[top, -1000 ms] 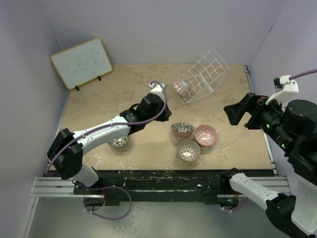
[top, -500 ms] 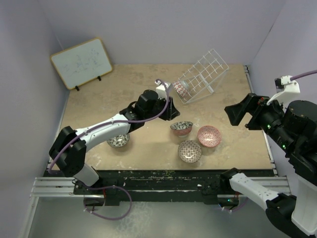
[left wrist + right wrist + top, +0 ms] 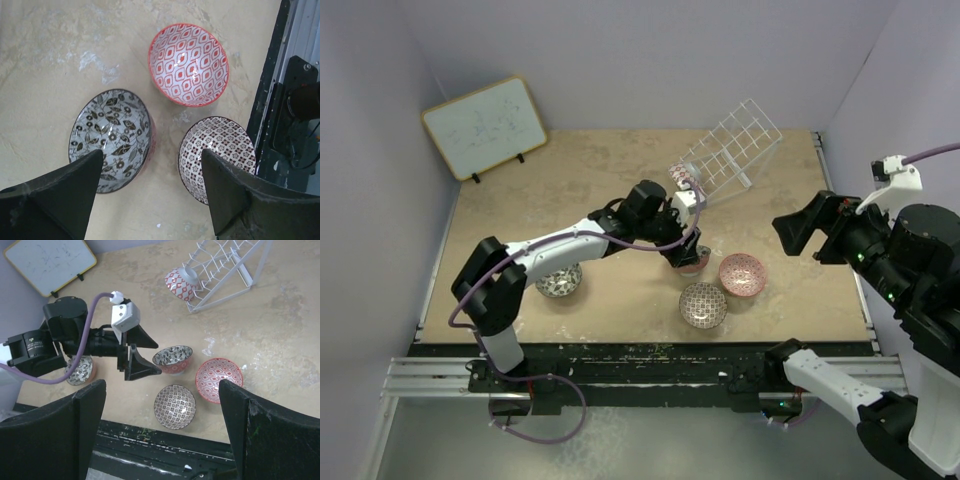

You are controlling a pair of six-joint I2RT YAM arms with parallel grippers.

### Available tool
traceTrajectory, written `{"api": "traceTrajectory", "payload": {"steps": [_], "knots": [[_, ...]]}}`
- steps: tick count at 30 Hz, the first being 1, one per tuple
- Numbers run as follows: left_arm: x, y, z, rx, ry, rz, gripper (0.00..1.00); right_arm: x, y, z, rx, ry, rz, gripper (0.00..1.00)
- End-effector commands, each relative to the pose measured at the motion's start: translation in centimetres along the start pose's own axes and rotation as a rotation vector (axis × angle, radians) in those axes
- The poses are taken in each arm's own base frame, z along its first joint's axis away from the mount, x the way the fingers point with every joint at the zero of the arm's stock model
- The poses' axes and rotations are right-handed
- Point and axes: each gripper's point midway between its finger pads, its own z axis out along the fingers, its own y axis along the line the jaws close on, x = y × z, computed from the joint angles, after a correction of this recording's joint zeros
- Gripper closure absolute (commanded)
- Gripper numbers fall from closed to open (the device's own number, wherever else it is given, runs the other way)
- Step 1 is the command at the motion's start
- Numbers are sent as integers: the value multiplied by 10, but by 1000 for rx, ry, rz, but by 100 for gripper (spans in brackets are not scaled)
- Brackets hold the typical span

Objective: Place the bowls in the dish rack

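Note:
My left gripper needs to move down astride the leaf bowl's rim (image 3: 148, 143) next, with one finger in the gap between the leaf bowl and the lattice bowl, because bare table shows there.
Three bowls sit close together on the table: a leaf-patterned grey-white bowl (image 3: 110, 137) (image 3: 692, 260), a pink bowl (image 3: 189, 64) (image 3: 741, 273) and a lattice-patterned bowl (image 3: 220, 150) (image 3: 703, 304). Another grey-white bowl (image 3: 560, 282) lies by the left arm. A red-patterned bowl (image 3: 181, 282) leans in the white wire dish rack (image 3: 735, 145). My left gripper (image 3: 152, 157) (image 3: 682, 240) hangs open and empty just above the table, its jaws straddling the gap between the leaf bowl and the lattice bowl. My right gripper (image 3: 161, 385) (image 3: 800, 230) is open and empty, high at the right.
A wood-framed whiteboard (image 3: 485, 125) stands at the back left. The rack is tilted at the back right. The table's black front rail (image 3: 660, 355) runs just below the lattice bowl, and purple walls close in both sides.
My left arm has swung right from the table's middle to the three bowls, and its jaws have gone from shut to wide open. The right arm has stayed put.

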Motion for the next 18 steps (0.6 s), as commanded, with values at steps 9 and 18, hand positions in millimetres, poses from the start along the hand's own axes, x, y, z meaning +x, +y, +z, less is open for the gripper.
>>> {"api": "traceTrajectory", "payload": {"steps": [9, 18], "knots": [[-5, -12, 26, 9, 87, 329, 18, -3, -5, -7, 13, -32, 5, 3], [10, -2, 44, 21, 165, 340, 27, -2, -6, -8, 17, -35, 7, 3]]}}
